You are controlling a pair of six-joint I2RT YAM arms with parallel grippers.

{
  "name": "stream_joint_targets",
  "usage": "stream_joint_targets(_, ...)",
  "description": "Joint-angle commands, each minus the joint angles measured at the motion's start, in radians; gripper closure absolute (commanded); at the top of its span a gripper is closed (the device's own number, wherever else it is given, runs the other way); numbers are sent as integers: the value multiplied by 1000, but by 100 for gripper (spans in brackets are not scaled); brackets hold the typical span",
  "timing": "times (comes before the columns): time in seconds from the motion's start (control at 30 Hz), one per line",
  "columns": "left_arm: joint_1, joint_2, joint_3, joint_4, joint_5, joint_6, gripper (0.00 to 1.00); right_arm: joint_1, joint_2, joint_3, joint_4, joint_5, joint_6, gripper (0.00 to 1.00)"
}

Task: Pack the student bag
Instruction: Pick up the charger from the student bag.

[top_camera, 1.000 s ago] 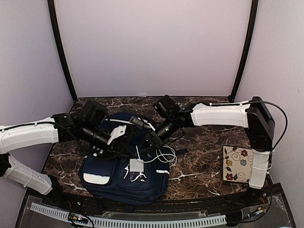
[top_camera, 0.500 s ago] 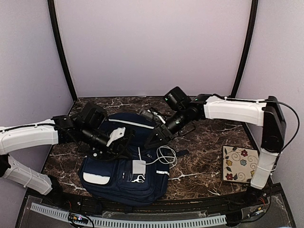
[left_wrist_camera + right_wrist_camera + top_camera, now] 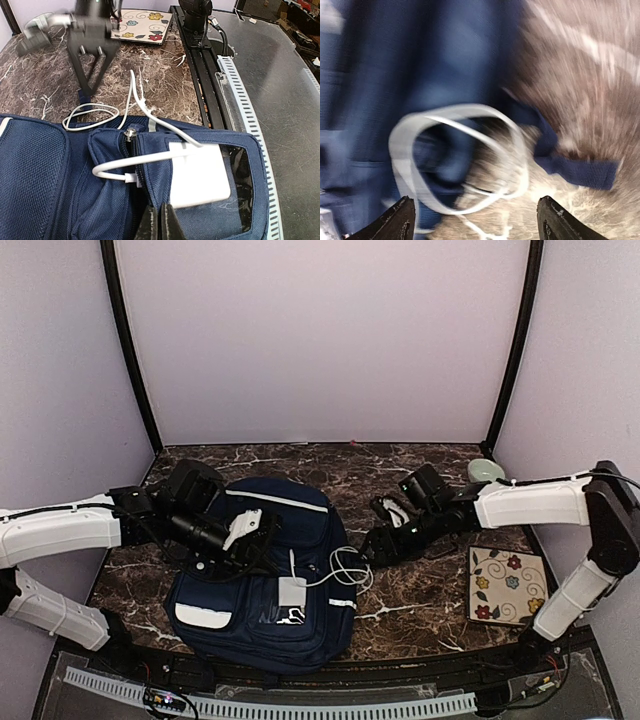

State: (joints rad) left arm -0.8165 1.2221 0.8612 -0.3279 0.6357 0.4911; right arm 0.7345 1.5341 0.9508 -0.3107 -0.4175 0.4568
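The cable below loops loosely off the edge of the bag, so my right gripper should lower its open fingers toward the bag around that loop [image 3: 356, 571] [image 3: 475, 202] and close.
The student bag [image 3: 235, 585] lies flat at the front left, navy with white stripes. A white charger brick [image 3: 291, 592] sits inside its front pocket, behind the clear window, and its cable [image 3: 347, 568] loops off onto the marble. My left gripper [image 3: 160, 222] is shut on the pocket's fabric edge, right beside the brick [image 3: 200, 175] and the open zip. In the top view that left gripper [image 3: 268, 558] sits over the bag's middle. My right gripper [image 3: 378, 545] hangs open just right of the bag. Its fingertips [image 3: 402, 220] straddle the blurred cable loop [image 3: 405, 150], with nothing between them.
A floral-patterned tile [image 3: 505, 583] lies at the right front. A pale bowl [image 3: 485, 470] sits at the back right corner. A navy strap [image 3: 570, 167] of the bag trails onto the marble near the cable. A black rail [image 3: 200, 65] runs along the front edge.
The right gripper has opened and swung right, off the bag's top, down beside the cable loop. The left gripper and the bag have not moved.
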Motion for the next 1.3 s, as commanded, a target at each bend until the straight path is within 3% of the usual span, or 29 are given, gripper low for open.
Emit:
stream_joint_targets(0.0,13,-20,11,15,-29,14,100,-1,110,-46,169,23,77,15)
stream_joint_targets(0.1,13,-22,16,11,-29,9,100,-1,180,-36,213,32,68,17)
stream_joint_targets(0.2,13,-27,16,10,-32,9,100,-1,237,-23,223,50,49,25)
stream_joint_targets(0.33,13,-26,19,6,-36,14,100,-1,263,-36,279,-59,60,58)
stream_joint_targets(0.4,13,-23,23,2,-36,17,100,-1,241,-50,303,-124,65,69)
stream_joint_targets(0.67,13,-13,27,7,-35,24,100,-1,108,-47,227,-233,41,100)
stream_joint_targets(0.87,13,-20,31,0,-43,27,100,-5,38,-12,172,-263,21,100)
stream_joint_targets(1.07,13,-35,30,2,-54,31,100,-23,-53,183,38,-189,-39,100)
stream_joint_targets(1.27,13,-38,31,48,-75,10,100,129,46,437,111,-316,-96,100)
